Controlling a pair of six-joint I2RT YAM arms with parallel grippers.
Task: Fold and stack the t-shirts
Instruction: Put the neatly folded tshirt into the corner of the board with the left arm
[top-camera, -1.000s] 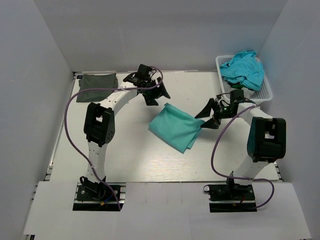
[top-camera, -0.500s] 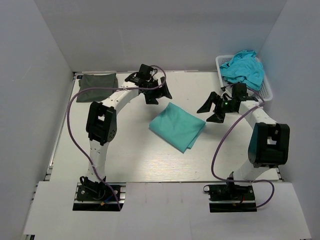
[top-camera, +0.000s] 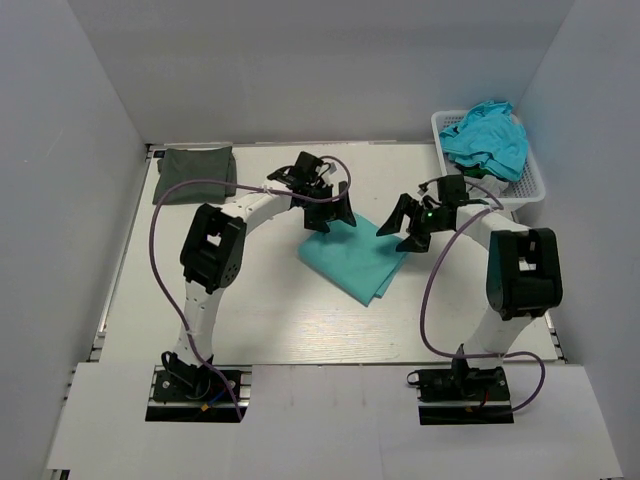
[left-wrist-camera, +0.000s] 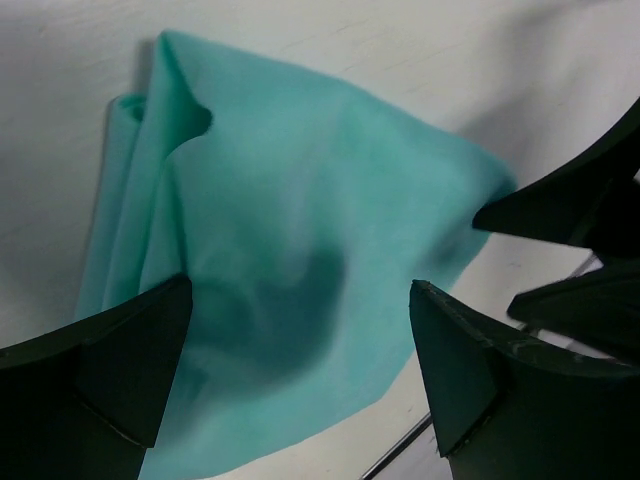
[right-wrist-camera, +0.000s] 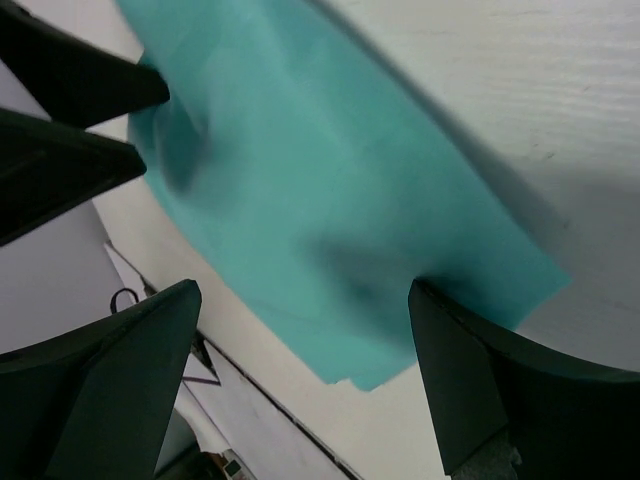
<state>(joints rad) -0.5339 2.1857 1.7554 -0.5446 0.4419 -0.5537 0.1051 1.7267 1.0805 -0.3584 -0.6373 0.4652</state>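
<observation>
My left gripper moves back and down next onto the teal-green shirt's layered edge facing the olive-green t-shirt, because the shirt's folded layers lie together there.
A teal-green t-shirt (top-camera: 352, 260), folded into a rough square, lies flat on the table's middle. It fills the left wrist view (left-wrist-camera: 300, 270) and the right wrist view (right-wrist-camera: 330, 200). My left gripper (top-camera: 330, 213) is open and empty over the shirt's far left corner. My right gripper (top-camera: 402, 228) is open and empty over its far right corner. A dark olive-green t-shirt (top-camera: 195, 161), folded square, lies at the table's far left corner.
A white basket (top-camera: 533, 180) at the far right holds a heap of blue-teal cloth (top-camera: 487, 136). Grey walls close in the table on three sides. Purple cables hang from both arms.
Both grippers have moved inward and down over the teal shirt's far corners. One second ago the right gripper was at the shirt's right corner; the shirt now lies flat.
</observation>
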